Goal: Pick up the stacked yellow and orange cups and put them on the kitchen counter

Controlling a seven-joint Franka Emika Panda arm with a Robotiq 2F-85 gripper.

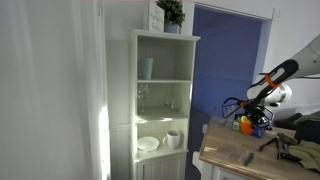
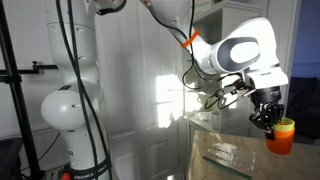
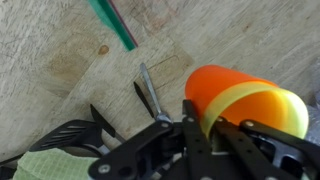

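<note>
My gripper is above a clear patch of the wooden top. Next it should go down, set the bottom of the stack there and let go of the stack.
The stacked yellow and orange cups (image 3: 235,100) are an orange tumbler with a yellow rim part, lying tilted between my fingers in the wrist view. My gripper (image 3: 203,128) is shut on the stack. In both exterior views the gripper (image 1: 252,115) (image 2: 268,117) holds the cups (image 1: 245,125) (image 2: 280,137) low over the kitchen counter (image 1: 232,150) (image 2: 215,140). I cannot tell whether the stack touches the light tan wooden top (image 3: 60,60).
A teal utensil (image 3: 115,25), a metal utensil (image 3: 148,92), a black slotted spatula (image 3: 65,135) and a green cloth (image 3: 38,165) lie on the counter. The white shelved cabinet (image 1: 165,100) holds a light blue cup (image 1: 147,68), a glass, a mug and a plate.
</note>
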